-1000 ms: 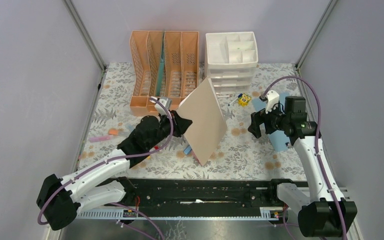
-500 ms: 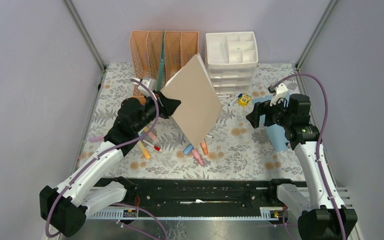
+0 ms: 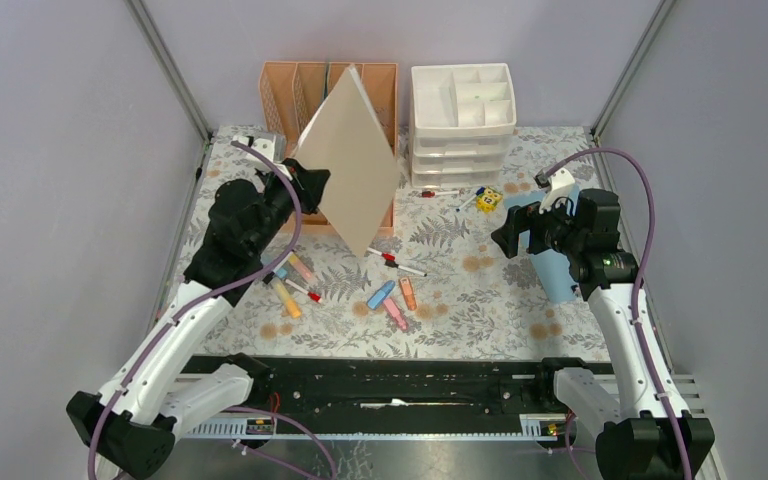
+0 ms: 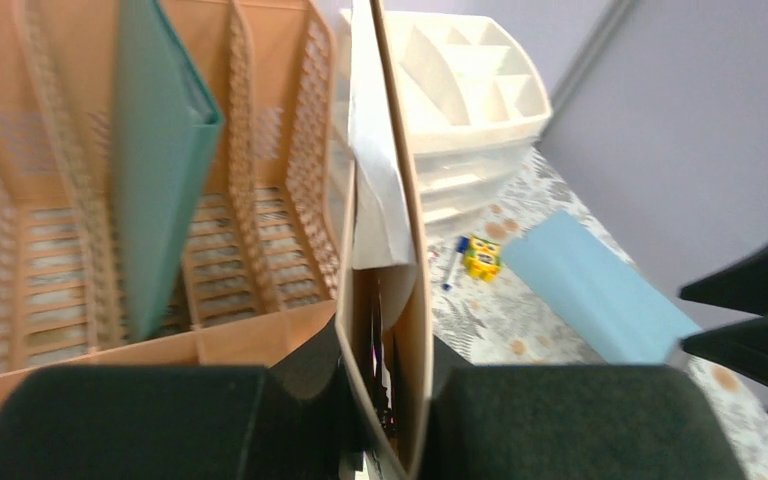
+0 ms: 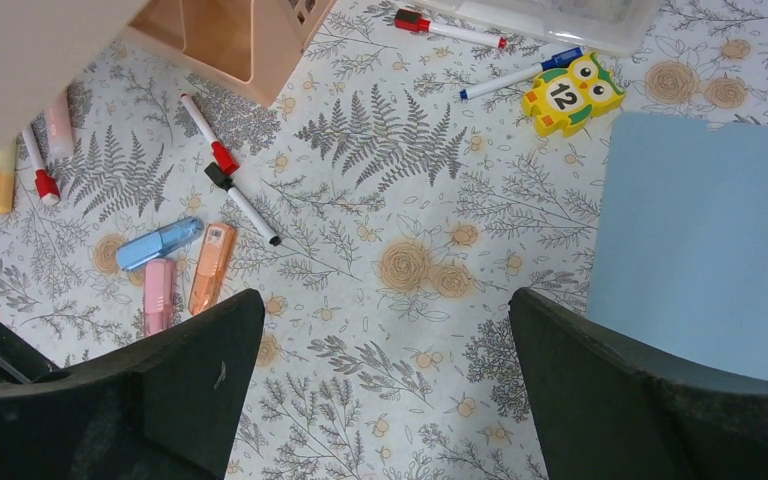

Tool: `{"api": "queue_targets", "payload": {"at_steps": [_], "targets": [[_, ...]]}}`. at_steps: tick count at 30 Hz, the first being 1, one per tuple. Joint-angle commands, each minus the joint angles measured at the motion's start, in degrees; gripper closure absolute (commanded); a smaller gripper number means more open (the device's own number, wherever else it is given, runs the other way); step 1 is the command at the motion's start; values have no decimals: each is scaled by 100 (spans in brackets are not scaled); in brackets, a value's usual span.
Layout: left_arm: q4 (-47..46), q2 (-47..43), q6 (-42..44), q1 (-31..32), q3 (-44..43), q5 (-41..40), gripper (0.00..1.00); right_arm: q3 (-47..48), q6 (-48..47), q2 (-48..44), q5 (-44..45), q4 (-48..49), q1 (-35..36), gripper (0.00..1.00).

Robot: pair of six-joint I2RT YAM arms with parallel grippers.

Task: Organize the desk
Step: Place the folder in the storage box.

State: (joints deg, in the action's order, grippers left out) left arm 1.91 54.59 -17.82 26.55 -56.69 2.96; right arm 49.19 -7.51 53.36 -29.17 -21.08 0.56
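Observation:
I should next move my left gripper outward while turning it, and let go of the beige folder [image 3: 352, 165] in the rack space beside the green folder, because that spot is empty.
The desk [image 3: 480, 300] wears pale cloth with grey ferns and orange flowers. My left gripper [image 3: 312, 187] is shut on a beige folder [image 3: 352, 165], holding it upright and tilted in front of the peach file rack [image 3: 380, 90]. In the left wrist view the folder [image 4: 385, 250] sits edge-on between the fingers [image 4: 560, 420], white paper inside, just right of the rack's slots [image 4: 260, 200]. A green folder [image 4: 155, 150] stands in the rack. My right gripper [image 3: 513, 232] is open and empty, hovering above bare cloth [image 5: 400, 330] beside a light blue folder [image 5: 705, 240].
A white drawer unit [image 3: 460, 110] stands right of the rack. Markers and highlighters [image 3: 390, 295] lie scattered mid-desk, more [image 3: 288, 285] at the left. A yellow owl toy [image 5: 570, 95] and pens [image 5: 515, 75] lie before the drawers. A black rail runs along the near edge [image 3: 390, 385].
My left gripper has carried the beige folder up and back-left, from mid-desk to in front of the rack, uncovering markers beneath. The right arm shifted slightly and now holds still.

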Motion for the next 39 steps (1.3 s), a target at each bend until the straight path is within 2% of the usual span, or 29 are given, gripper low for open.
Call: {"api": "queue_targets", "payload": {"at_steps": [1,7,17,33,39], "targets": [[-200,-243,623,-22,-478,-990,100,-31,-84,-124,-108,192,-16,0],[-171,-53,799,-30,-666,-1373,100,-40,-97,-142,-125,192,-15,0],[-636,646,1106,-28,-1175,-1839,100,-47,-102,-124,-160,192,-17,0],[-1485,1856,1736,-26,-1613,-1830,100,-50,-102,-162,-133,192,-21,0],[-1919,2294,2329,-29,-1731,-1714,100,-49,-106,-159,-142,192,-15,1]]}}
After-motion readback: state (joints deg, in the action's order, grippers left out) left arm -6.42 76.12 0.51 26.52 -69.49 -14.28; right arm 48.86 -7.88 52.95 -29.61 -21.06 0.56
